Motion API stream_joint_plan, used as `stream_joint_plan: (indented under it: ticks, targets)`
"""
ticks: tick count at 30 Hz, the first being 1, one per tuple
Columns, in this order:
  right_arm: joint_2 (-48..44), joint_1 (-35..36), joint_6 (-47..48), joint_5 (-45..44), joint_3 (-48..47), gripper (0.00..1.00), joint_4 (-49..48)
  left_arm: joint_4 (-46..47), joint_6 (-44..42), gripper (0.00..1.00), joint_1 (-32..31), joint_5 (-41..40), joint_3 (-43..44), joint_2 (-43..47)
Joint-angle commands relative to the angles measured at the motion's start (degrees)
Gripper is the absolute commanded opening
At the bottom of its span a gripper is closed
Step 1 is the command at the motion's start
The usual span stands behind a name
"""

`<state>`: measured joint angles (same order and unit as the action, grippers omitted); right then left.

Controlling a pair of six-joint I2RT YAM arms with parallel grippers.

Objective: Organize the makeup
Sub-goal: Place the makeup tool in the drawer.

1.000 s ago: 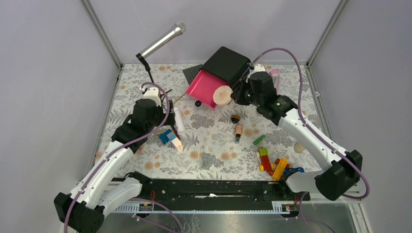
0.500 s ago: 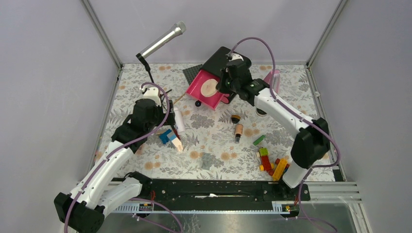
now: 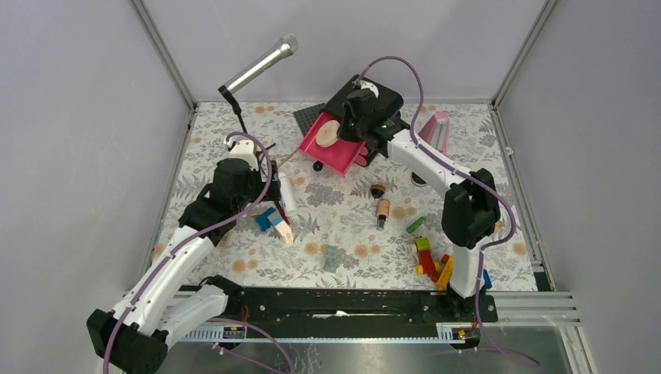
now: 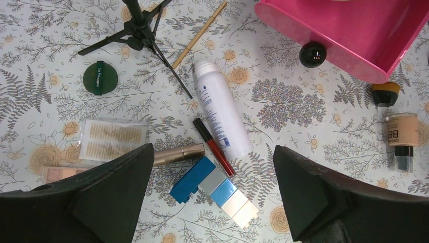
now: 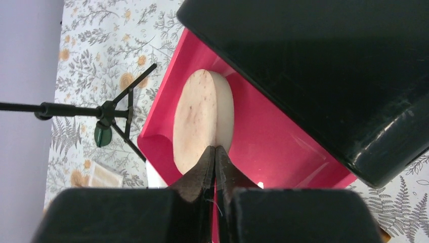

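The pink drawer's bottom lies just below the right gripper, so the gripper needs to move down slightly toward the black box's edge and release the beige puff (image 5: pixel 200 119).
My left gripper (image 4: pixel 212 150) hangs open above the floral mat. Below it lie a white tube (image 4: pixel 222 109), a thin red pencil (image 4: pixel 214 147) and a rose-gold lipstick (image 4: pixel 178 153), next to a blue and white brick stack (image 4: pixel 212 185). A peach bottle with a black cap (image 4: pixel 402 134) lies farther right. My right gripper (image 5: pixel 215 148) is shut inside the pink case (image 5: pixel 283 152). Its tips meet the lower rim of a round beige puff (image 5: pixel 200 119) held tilted there, its flat face upward. I cannot tell whether they pinch it. From above, the right gripper (image 3: pixel 348 128) sits at the case (image 3: pixel 331 152).
The case is a drawer that stands open, pulled out of a black cabinet. A microphone on a tripod (image 3: pixel 261 66) is at the back left and a pink metronome (image 3: pixel 438 128) at the back right. Bright bricks (image 3: pixel 435 261) lie front right. A green disc (image 4: pixel 100 77), a strip packet (image 4: pixel 112 139) and a wooden stick (image 4: pixel 199 34) lie at left.
The right arm has swung left and back, carrying its shut gripper from the case's right edge into the case. The beige puff moved inward with it. The left arm has stayed still.
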<state>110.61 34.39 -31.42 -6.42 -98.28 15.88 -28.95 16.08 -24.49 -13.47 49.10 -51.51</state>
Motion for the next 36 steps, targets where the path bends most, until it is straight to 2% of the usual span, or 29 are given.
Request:
stream_joint_plan:
  ticks: [1, 19, 36]
  targets:
    - [1.6, 0.4, -2.5, -4.3, -3.1, 0.01, -1.7, 2.5, -0.3, 0.99, 0.3, 0.8, -0.2, 0.6]
    - [3.7, 0.4, -10.3, -11.0, -0.5, 0.02, -5.8, 2.6, -0.3, 0.99, 0.4, 0.7, -0.6, 1.1]
    - [3.8, 0.4, -9.9, -11.3, -0.3, 0.54, -4.7, 2.6, -0.3, 0.99, 0.5, 1.2, -0.6, 0.7]
